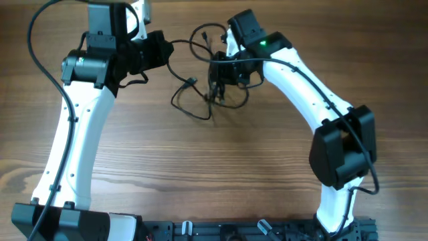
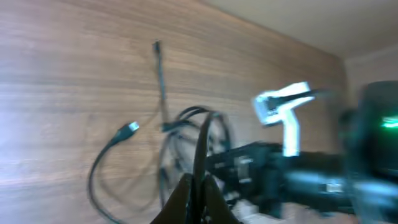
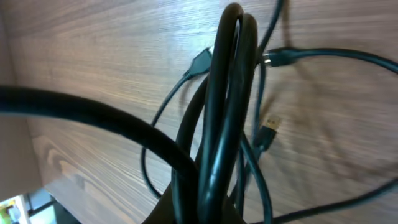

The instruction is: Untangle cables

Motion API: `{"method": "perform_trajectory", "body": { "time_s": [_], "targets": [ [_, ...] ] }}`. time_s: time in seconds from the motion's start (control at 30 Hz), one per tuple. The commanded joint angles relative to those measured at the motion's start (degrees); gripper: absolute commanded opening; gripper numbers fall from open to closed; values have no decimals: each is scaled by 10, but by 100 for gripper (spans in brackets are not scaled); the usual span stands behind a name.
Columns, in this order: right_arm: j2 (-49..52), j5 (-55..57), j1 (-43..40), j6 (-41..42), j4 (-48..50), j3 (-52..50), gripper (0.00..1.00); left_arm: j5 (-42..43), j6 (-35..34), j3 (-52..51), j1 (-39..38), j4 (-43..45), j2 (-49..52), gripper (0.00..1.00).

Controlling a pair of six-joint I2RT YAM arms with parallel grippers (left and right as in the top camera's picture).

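My right gripper pulls the loops to the right in the overhead view next, since bare wood is there. This parts the tangle, then it returns and releases them.
The cables (image 1: 200,94) are thin black cords hanging in a loose tangle over the back middle of the wooden table, with small plugs at their ends. My left gripper (image 1: 164,50) is at the tangle's left end, shut on one cable strand (image 2: 202,149) that runs up from between its fingers (image 2: 199,190). My right gripper (image 1: 215,84) is over the tangle's right part, shut on a bunch of cable loops (image 3: 227,93) rising between its fingers (image 3: 208,205). A silver-tipped plug (image 2: 132,127) and a gold-tipped plug (image 3: 271,122) hang above the table.
The wooden table (image 1: 221,167) stretches toward the front. The arm bases and a black rail (image 1: 221,231) stand at the front edge. A black strand of the held cable (image 3: 74,112) crosses the right wrist view to the fingers. The right arm (image 2: 298,168) shows blurred in the left wrist view.
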Motion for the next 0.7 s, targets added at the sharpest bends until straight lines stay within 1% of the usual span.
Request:
{"method": "perform_trajectory", "body": {
  "time_s": [0.0,0.03,0.13,0.2,0.27,0.37,0.47,0.53,0.6,0.67],
  "targets": [
    [-97,17,-45,-67,-14,9,4,-144,-1,2,0,-29,-3,4],
    [-139,17,-67,-80,-26,9,4,-197,-1,2,1,-42,-3,4],
    [-198,31,-103,-81,-47,9,4,-266,-1,2,2,-52,-3,4],
    [-239,64,-130,-80,-68,9,4,-306,-1,2,2,-57,-3,4],
    [-261,109,-146,-75,-88,9,4,-322,-1,2,3,-57,-3,4],
    [-275,221,-162,-39,-127,9,4,-342,-1,2,13,-57,-3,4],
    [-276,330,-182,-14,-163,9,4,-382,-1,2,37,-63,-3,4],
    [-276,380,-197,-4,-176,9,4,-400,-1,2,59,-69,-3,4],
    [-276,378,-214,-6,-175,9,4,-400,-2,2,80,-71,-3,4],
    [-276,330,-219,-43,-165,9,4,-395,-1,2,92,-72,-3,4]
  ]
}}
